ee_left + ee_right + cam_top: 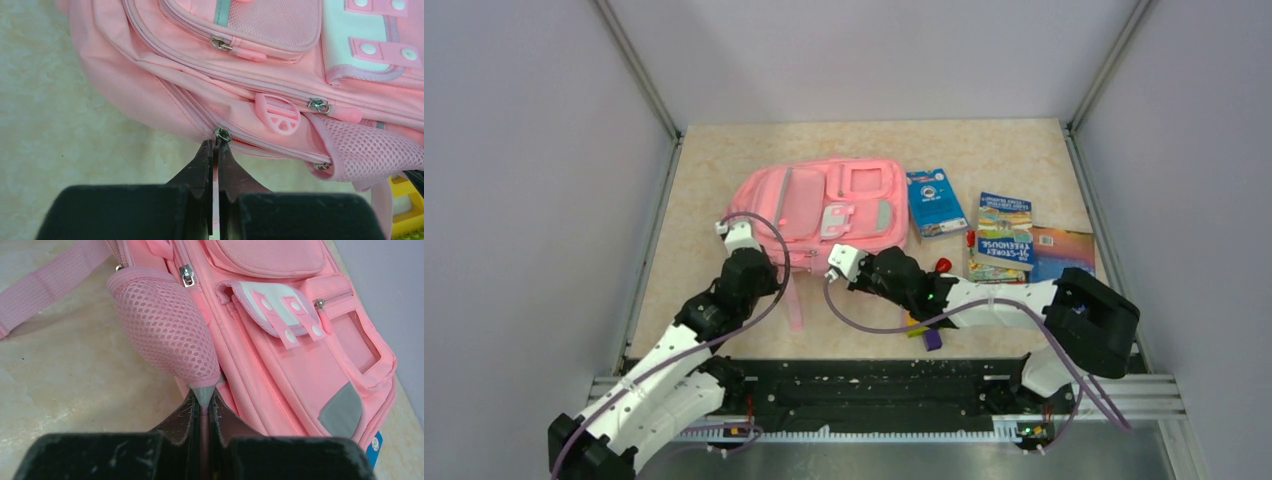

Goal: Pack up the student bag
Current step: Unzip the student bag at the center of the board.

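Note:
My right gripper eases outward toward the bag's grey patch (884, 214) (341, 410) next, bracing the bag for the left gripper's zipper, then releases the pocket.
The pink student bag (824, 205) lies flat in the middle of the table, front pockets up. My left gripper (217, 146) is shut on the pink pull of a zipper (221, 134) on the bag's near side seam; in the top view it (736, 232) sits at the bag's near left edge. My right gripper (203, 400) is shut on the grey-tipped edge of the bag's pink mesh side pocket (167, 330); in the top view it (839, 262) sits at the bag's near right edge. The zipper looks nearly closed, a thin gap showing beside the slider.
A blue packet (935, 201) lies right of the bag, then a stack of books (1004, 238) and an orange-blue book (1064, 250). A red piece (943, 264), yellow piece (406, 200) and purple block (933, 339) lie by the right arm. Grey walls surround the table.

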`<state>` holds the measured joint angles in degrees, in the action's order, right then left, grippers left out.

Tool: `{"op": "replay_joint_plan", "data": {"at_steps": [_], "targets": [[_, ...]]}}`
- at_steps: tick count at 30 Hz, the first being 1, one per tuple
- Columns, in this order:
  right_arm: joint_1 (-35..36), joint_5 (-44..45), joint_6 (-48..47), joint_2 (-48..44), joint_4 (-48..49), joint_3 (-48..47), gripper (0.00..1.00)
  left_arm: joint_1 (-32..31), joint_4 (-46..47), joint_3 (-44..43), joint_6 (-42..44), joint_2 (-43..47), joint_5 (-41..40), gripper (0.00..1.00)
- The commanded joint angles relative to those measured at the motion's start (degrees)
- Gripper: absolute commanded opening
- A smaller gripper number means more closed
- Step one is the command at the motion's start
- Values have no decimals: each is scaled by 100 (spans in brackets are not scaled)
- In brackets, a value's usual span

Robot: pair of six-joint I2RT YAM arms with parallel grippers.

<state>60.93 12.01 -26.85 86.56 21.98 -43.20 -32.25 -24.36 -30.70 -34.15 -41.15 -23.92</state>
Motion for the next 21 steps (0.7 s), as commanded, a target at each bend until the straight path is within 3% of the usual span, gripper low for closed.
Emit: {"op": "replay_joint_plan", "data": {"at_steps": [1, 10, 16, 21], "targets": [[-458, 514, -82, -374, 121, 84, 0, 578, 178, -339, 498, -118, -219, 0], [-898, 169, -170, -297, 248, -99, 0, 2463, 619, -392, 762, -432, 596, 0], [-1094, -45, -325, 29, 490, -382, 0, 2680, 809, -587, 779, -796, 586, 0], [-1469, -281, -416, 435, 817, -768, 0, 2680, 618, -620, 728, -542, 1179, 0]]}}
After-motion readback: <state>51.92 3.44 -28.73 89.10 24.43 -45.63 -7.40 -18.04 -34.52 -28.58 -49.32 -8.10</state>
